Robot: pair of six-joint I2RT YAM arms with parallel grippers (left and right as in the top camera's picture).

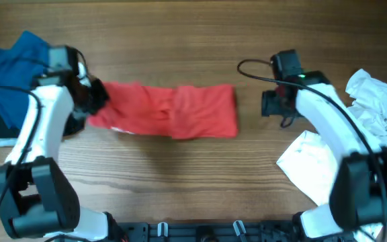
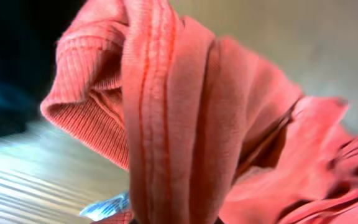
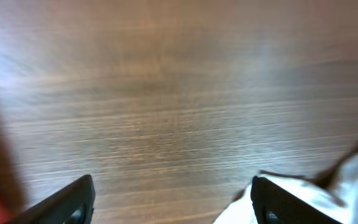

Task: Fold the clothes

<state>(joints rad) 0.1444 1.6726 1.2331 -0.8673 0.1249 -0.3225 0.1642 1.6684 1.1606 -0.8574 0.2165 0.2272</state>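
Observation:
The folded T-shirt is long, so my left gripper needs to carry the T-shirt's collar to the right in the overhead view next, onto the folded T-shirt's flat end (image 1: 212,109), and let go of it.
A red T-shirt (image 1: 173,111) lies folded into a long band across the middle of the table. My left gripper (image 1: 94,97) is at its left end and is shut on a bunch of the red cloth; the left wrist view is filled by the ribbed collar (image 2: 160,112) rising from the jaws, with a small label (image 2: 104,206) beside it. My right gripper (image 1: 269,103) hovers to the right of the shirt's right end, apart from it. Its fingers (image 3: 73,202) stand wide open over bare wood with nothing between them.
A blue garment (image 1: 12,64) is heaped at the far left. A crumpled white T-shirt (image 1: 381,101) lies at the far right and a flat white piece (image 1: 308,161) sits under the right arm, its edge near the right finger (image 3: 303,199).

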